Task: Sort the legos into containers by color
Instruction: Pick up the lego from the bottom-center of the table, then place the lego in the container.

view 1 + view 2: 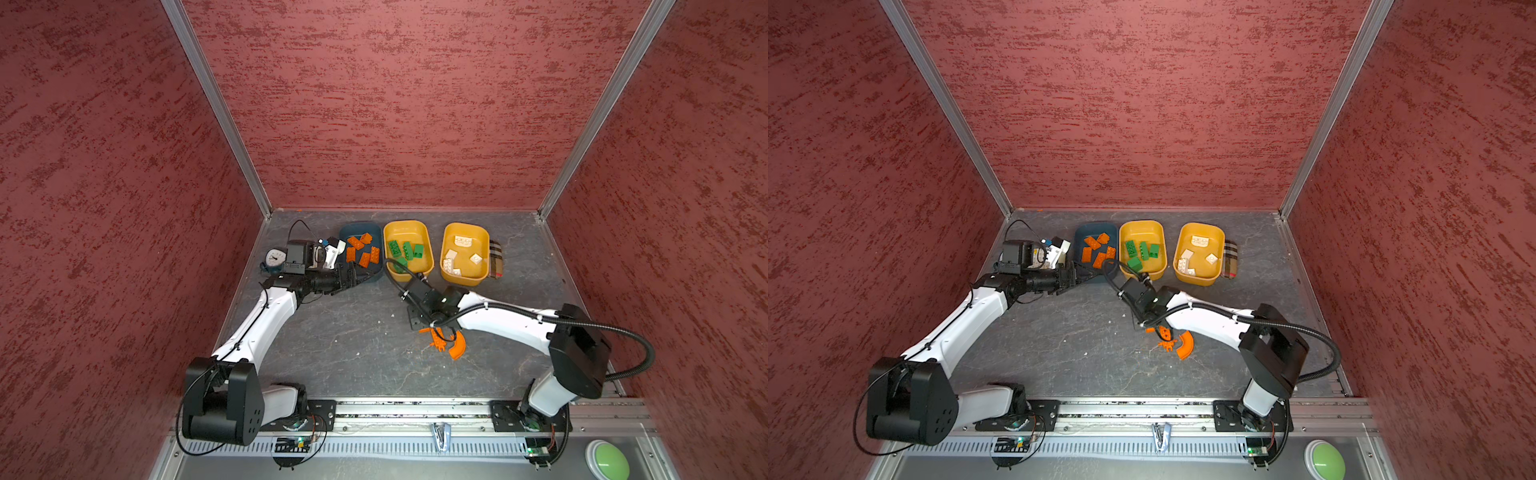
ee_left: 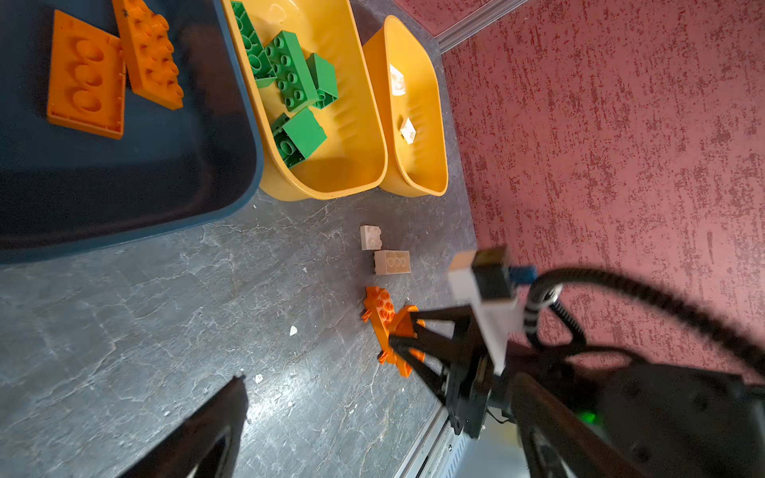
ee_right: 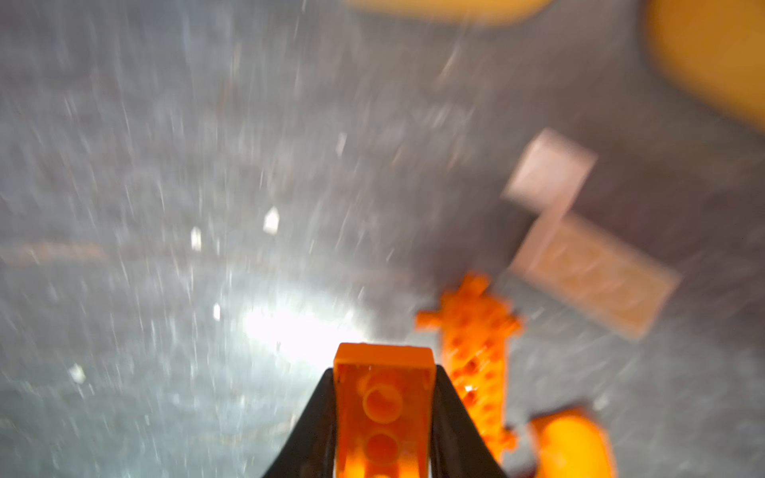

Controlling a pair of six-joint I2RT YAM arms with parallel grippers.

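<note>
The orange brick goes up and outward over the teal tub (image 1: 376, 227) in my right gripper next and is released there, since that tub holds the orange legos.
Three containers stand in a row at the back: a teal tub (image 1: 376, 227) holding orange legos (image 1: 361, 249), a yellow tub (image 1: 408, 226) holding green ones (image 1: 405, 251), and a second yellow tub (image 1: 465, 227) holding white ones (image 1: 457, 257). My left gripper (image 2: 383, 414) is open and empty, well above the teal tub's near rim. My right gripper (image 3: 384, 397) is shut on an orange brick (image 3: 383, 409) just above the table. Beside it lie a long holed orange piece (image 1: 436, 340), an orange arc (image 1: 457, 348) and two cream bricks (image 2: 369, 238) (image 2: 392, 262). In both top views the right arm hides the cream bricks.
A small teal clock (image 1: 275, 258) sits at the back left behind the left wrist. A plaid item (image 1: 496, 259) lies against the right yellow tub. Red walls close in three sides. A green button (image 1: 609, 459) is at the front right beyond the rail.
</note>
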